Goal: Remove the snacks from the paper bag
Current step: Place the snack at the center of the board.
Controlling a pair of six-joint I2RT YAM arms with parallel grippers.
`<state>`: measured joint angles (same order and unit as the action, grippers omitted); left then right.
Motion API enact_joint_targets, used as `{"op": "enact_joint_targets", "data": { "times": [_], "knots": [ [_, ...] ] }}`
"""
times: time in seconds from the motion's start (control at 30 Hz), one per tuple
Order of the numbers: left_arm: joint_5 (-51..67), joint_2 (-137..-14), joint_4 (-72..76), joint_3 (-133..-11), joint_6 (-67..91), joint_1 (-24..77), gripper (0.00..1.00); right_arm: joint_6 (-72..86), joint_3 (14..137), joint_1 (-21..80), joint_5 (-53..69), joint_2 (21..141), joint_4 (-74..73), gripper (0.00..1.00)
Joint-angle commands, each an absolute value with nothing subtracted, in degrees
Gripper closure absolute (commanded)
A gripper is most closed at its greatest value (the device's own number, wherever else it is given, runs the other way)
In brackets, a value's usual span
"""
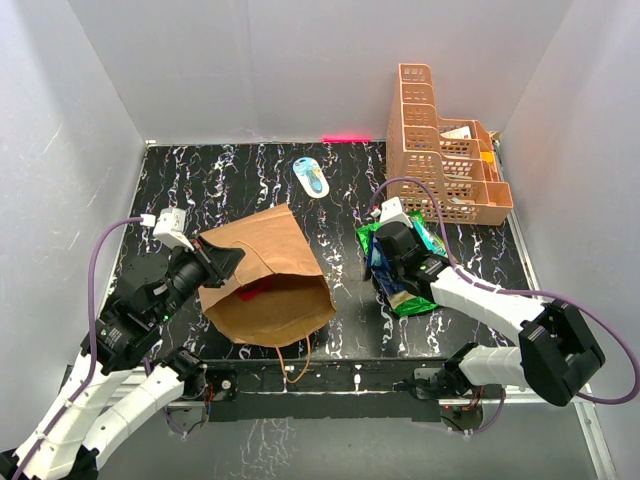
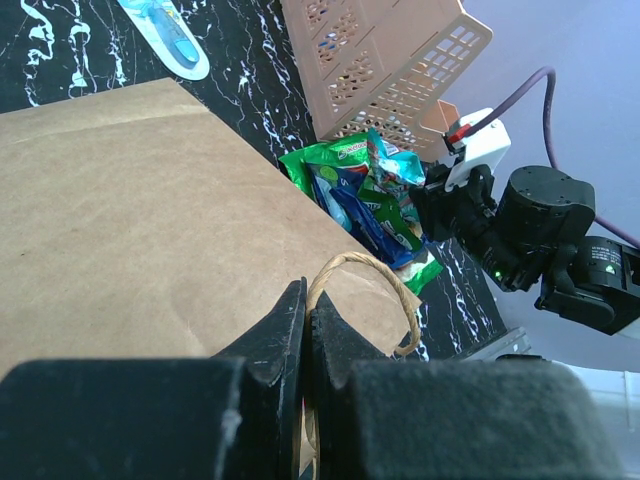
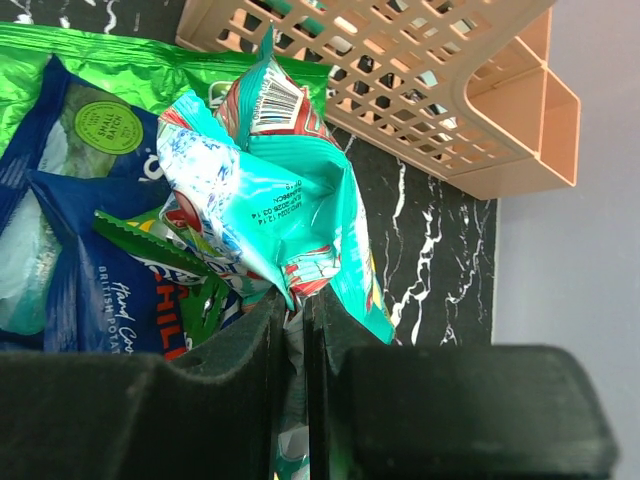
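Observation:
The teal packet is already over the snack pile, outside the bag. My right gripper needs to move slightly toward the paper bag next and let go of the packet.
The brown paper bag [image 1: 265, 275] lies on its side at the table's left, mouth toward the near edge, with something red [image 1: 262, 290] showing inside. My left gripper [image 2: 306, 312] is shut on the bag's twisted handle [image 2: 385, 275]. To the right lies a pile of snacks [image 1: 400, 270]: a green packet [image 3: 150, 65], a blue one [image 3: 70, 250] and a teal one [image 3: 270, 200]. My right gripper [image 3: 295, 300] is shut on the crumpled teal packet above that pile.
An orange lattice basket [image 1: 440, 150] stands at the back right, close behind the snack pile. A small blue-white oval object [image 1: 311, 176] lies at the back centre. A loose bag handle [image 1: 295, 365] hangs over the table's near edge.

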<state>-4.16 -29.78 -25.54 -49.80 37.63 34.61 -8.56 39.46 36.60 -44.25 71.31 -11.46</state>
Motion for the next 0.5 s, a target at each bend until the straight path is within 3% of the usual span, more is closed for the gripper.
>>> {"op": "enact_joint_targets", "data": {
  "times": [0.0, 0.47],
  "knots": [
    [-4.5, -29.8, -24.9, -51.8, 36.9, 34.6, 1.0, -5.3, 38.2, 36.7, -34.8, 72.0, -11.7, 0.92],
    [-4.1, -29.8, -24.8, -51.2, 37.4, 34.5, 1.0, -8.4, 36.9, 36.7, -25.9, 78.6, -12.8, 0.92]
  ]
}}
